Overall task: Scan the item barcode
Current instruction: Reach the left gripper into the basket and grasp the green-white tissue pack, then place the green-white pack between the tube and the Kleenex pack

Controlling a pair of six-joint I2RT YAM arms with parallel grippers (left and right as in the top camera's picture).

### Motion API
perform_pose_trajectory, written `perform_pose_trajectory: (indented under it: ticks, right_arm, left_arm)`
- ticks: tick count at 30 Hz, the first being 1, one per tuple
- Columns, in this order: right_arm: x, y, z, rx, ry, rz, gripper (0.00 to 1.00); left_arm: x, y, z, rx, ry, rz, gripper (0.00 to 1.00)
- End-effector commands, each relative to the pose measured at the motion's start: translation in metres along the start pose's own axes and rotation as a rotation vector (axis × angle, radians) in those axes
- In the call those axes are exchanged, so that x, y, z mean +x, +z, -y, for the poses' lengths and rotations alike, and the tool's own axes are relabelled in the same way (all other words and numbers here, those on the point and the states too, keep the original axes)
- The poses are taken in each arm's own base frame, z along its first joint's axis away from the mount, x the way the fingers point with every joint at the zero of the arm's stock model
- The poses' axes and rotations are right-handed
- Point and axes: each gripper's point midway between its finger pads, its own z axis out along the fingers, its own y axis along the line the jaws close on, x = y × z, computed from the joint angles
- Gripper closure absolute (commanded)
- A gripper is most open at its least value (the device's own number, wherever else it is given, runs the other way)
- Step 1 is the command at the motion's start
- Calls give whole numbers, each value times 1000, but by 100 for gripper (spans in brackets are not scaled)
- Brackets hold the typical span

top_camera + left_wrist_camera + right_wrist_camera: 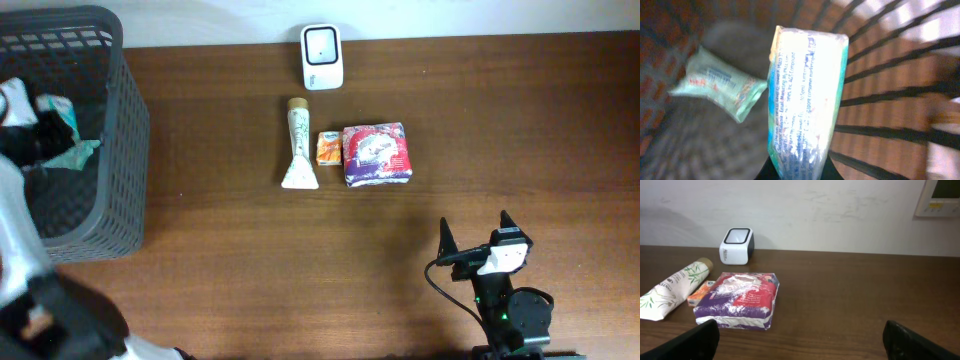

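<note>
The packet in my left gripper needs to go up from the basket next, toward the scanner (322, 43), then down by the orange box's near edge (328, 165) to be released, because other items lie there.
My left gripper (801, 167) is down inside the dark mesh basket (125, 150), shut on the lower end of a white and teal packet (807, 95) with small blue print. The packet stands upright between the jaws. A second, similar packet (720, 87) lies on the basket floor to its left. In the overhead view the left arm reaches into the basket, where teal packets (62, 115) show. The white scanner (322, 43) stands at the table's back edge. My right gripper (478, 238) rests open near the front right, holding nothing.
On the table before the scanner (737, 245) lie a bamboo-print tube (298, 145), a small orange box (328, 148) and a purple and red pack (377, 154). The basket's walls (890, 90) close in round the left gripper.
</note>
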Motion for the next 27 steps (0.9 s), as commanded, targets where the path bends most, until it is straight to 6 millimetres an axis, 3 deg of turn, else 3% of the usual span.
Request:
perform_pose_trajectory:
  ticks: [1, 3, 5, 8, 11, 15, 18, 20, 24, 27]
  right_arm:
    - [3, 0, 1, 6, 9, -4, 1]
    - [3, 0, 1, 6, 9, -4, 1]
    - [3, 0, 1, 6, 9, -4, 1]
    - [3, 0, 1, 6, 9, -4, 1]
    - [3, 0, 1, 6, 9, -4, 1]
    - [3, 0, 1, 6, 9, -4, 1]
    - [3, 0, 1, 6, 9, -4, 1]
    - [3, 0, 1, 6, 9, -4, 1]
    - [3, 0, 1, 6, 8, -4, 1]
    - [3, 0, 1, 6, 9, -4, 1]
  left_arm:
    - [-33, -102, 50, 77, -13, 221, 100]
    - [-27, -137, 64, 84, -50, 260, 100]
    - [-5, -161, 75, 88, -74, 231, 100]
    - [17, -166, 102, 157, -58, 161, 100]
    - [46, -157, 164, 366, 90, 41, 100]
    - [83, -131, 227, 459, 246, -93, 100]
    - [101, -109, 247, 424, 302, -165, 100]
    - [122, -83, 275, 434, 249, -278, 100]
    - [146, -37, 313, 456, 247, -374, 100]
    - [161, 3, 329, 379, 140, -425, 100]
